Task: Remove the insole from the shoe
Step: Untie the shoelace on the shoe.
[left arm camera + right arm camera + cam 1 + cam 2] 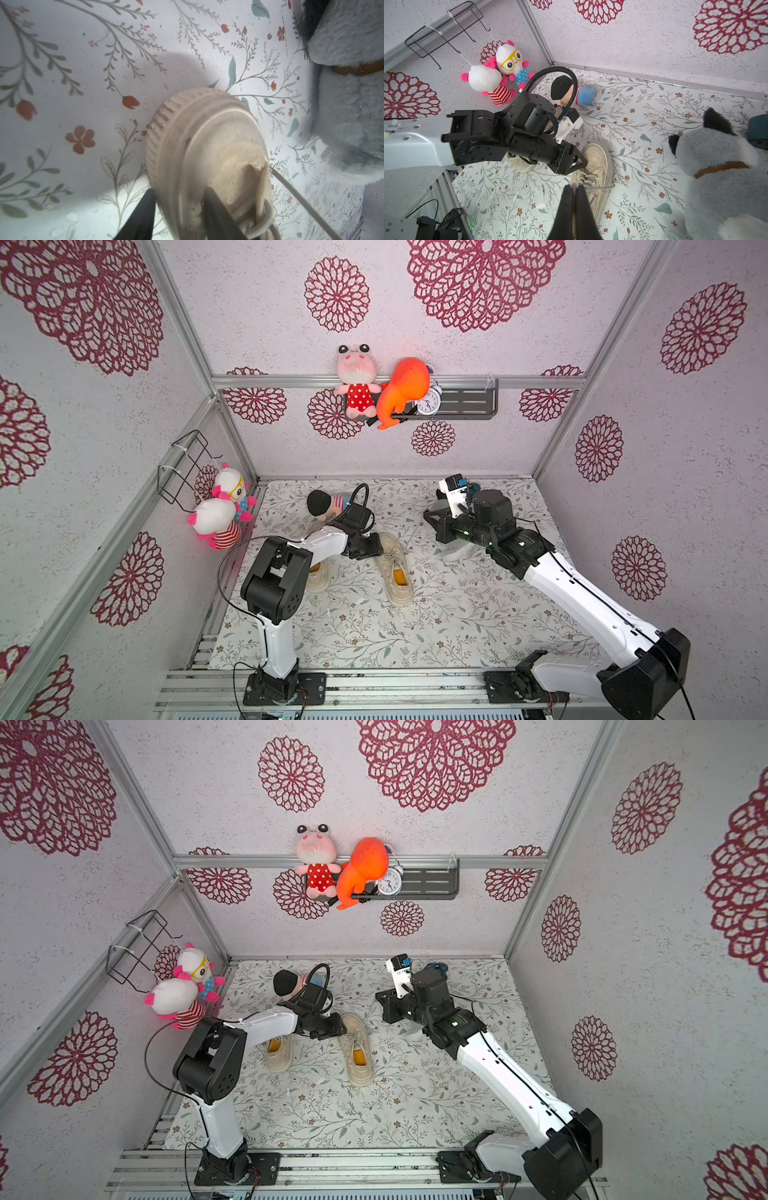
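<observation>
The mat between shoe and plush dog [424, 560] is clear of the insole, so my right gripper should next tip down and lower over it to release the lace end.
Two beige lace-up shoes lie on the floral mat. The right-hand shoe [397, 572] [358, 1054] [598, 162] shows an orange-yellow insole [401, 576] [360, 1056] inside its opening. My left gripper [376, 548] [340, 1028] [178, 189] [581, 162] is shut on the edge of this shoe's toe [197, 128], one finger outside the sole and one on the upper. My right gripper [430, 517] [380, 999] [574, 186] hangs above the mat to the right of the shoe. It is shut and holds the end of the shoe's lace.
The other shoe [318, 576] [278, 1054] lies partly under my left arm. A grey plush dog [716, 166] [349, 104] sits under my right arm. A black-haired doll [322, 504] lies at the back. Plush toys [220, 510] hang on the left wall.
</observation>
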Robot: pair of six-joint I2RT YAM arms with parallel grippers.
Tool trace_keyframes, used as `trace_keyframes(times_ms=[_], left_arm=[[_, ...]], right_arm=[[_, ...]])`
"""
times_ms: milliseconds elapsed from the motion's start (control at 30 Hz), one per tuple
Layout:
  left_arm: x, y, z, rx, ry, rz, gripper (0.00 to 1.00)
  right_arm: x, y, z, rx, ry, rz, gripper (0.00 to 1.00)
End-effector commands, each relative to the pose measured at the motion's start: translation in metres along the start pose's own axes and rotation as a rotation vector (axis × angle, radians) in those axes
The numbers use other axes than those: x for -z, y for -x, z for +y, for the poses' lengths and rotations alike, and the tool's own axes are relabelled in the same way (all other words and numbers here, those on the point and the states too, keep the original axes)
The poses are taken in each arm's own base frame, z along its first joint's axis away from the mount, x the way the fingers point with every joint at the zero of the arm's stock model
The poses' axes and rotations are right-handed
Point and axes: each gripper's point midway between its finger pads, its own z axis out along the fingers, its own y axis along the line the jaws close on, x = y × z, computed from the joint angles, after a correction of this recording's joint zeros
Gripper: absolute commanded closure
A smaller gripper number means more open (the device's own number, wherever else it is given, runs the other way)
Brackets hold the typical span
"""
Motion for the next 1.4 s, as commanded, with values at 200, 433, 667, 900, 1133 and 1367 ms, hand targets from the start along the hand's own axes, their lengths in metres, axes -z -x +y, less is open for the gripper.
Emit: trace_keyframes(times_ms=[200,433,667,900,1133,1367], left_arm=[[0.041,0.033,-0.015,-0.049,-0.043,-0.162,0.47],[0.074,0.025,-0.021,-0.101,-0.107,-0.278,0.46],[0.08,-0.028,-0.056,-0.267,-0.228,-0.23,0.5],[0.085,-0.04,-0.067,-0.275,-0.279,-0.225,0.55],[0.092,-0.034,-0.085,-0.309,-0.312,-0.199,0.56],[0.077,-0.058,-0.071,-0.328,-0.233,-0.089,0.49]], right_arm=[[-0.059,-0.015,-0.051,-0.064,-0.205,0.051,1.0],[-0.1,-0.023,-0.084,-0.058,-0.341,0.131,1.0],[-0.14,-0.041,-0.09,-0.047,-0.312,0.217,1.0],[-0.128,-0.041,-0.096,-0.038,-0.342,0.23,1.0],[-0.069,-0.076,-0.095,-0.065,-0.375,0.284,1.0],[-0.05,-0.15,-0.119,-0.165,-0.48,0.41,1.0]])
